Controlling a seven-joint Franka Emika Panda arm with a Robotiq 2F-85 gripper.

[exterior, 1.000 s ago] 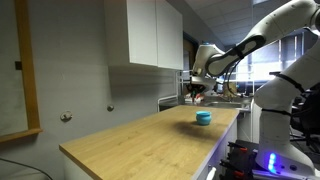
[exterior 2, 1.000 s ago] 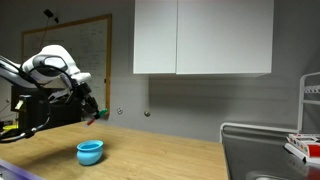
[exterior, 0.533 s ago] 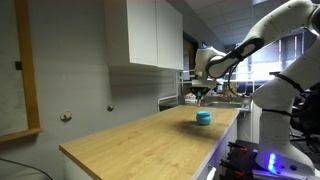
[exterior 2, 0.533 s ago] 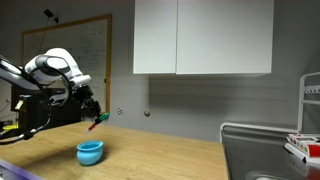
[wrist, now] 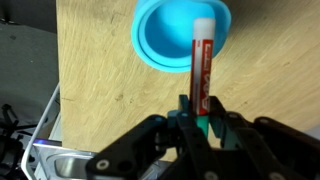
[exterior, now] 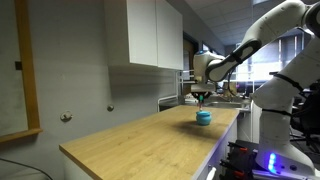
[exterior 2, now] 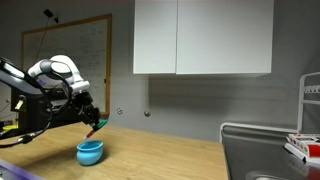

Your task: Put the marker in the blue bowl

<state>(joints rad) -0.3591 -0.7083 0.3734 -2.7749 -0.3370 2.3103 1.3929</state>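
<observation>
The red marker's loose end reaches over the blue bowl's opening (exterior 2: pixel 90 145) (wrist: pixel 174 28), still above the bowl's rim, so my gripper lowers toward it next and releases the marker's green end.
The blue bowl (wrist: pixel 181 35) sits on the wooden counter, seen in both exterior views (exterior: pixel 204 117) (exterior 2: pixel 90 152). My gripper (wrist: pixel 193 112) is shut on the red marker (wrist: pixel 199 60), whose free end reaches over the bowl's opening in the wrist view. In both exterior views the gripper (exterior: pixel 201 97) (exterior 2: pixel 93 124) hangs just above the bowl, with the marker (exterior 2: pixel 97 127) pointing down toward it, held clear of the rim.
The wooden counter (exterior: pixel 140 138) ends at an edge close to the bowl. A metal sink (wrist: pixel 50 160) and a wire rack (exterior 2: pixel 260 150) lie off one end. White wall cabinets (exterior 2: pixel 200 38) hang above. A whiteboard (exterior 2: pixel 70 50) is behind the arm.
My gripper has moved down and toward the bowl with the marker in it; it now hangs directly over the bowl. The bowl has not moved.
</observation>
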